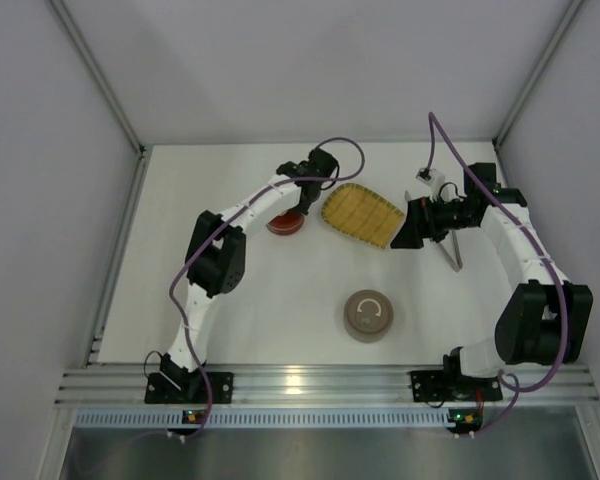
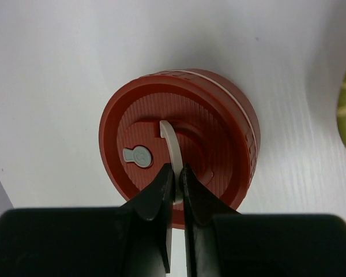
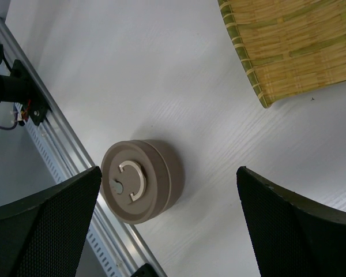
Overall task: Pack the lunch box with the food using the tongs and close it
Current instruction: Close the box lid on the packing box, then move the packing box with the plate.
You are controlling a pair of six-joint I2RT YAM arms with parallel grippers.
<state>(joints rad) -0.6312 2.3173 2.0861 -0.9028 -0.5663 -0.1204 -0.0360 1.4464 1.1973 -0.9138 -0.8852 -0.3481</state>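
The red box point(image 1: 286, 223) in my left gripper should go back next, its handle released on the free spot, the bare tabletop point(image 1: 310, 325) beside the brown box.
A round red lunch box point(image 1: 286, 223) stands left of the woven tray, its ribbed red lid point(image 2: 161, 135) on top. My left gripper point(image 2: 176, 170) is shut on the lid's white curved handle point(image 2: 172, 141), which stands upright between the fingers. In the top view the left gripper point(image 1: 302, 195) hangs right over the red box. Slim silvery tongs point(image 1: 454, 257) lie on the table at the right, partly under my right arm. My right gripper point(image 1: 417, 224) hovers just right of the tray, wide open and empty point(image 3: 168, 171). No food shows in any view.
A yellow woven tray point(image 1: 362, 214) lies in the middle at the back, one corner point(image 3: 288, 46) in the right wrist view. A brown round box point(image 1: 368, 315) with a closed lid point(image 3: 139, 180) stands near the front rail point(image 3: 63, 144). Walls enclose the table on three sides.
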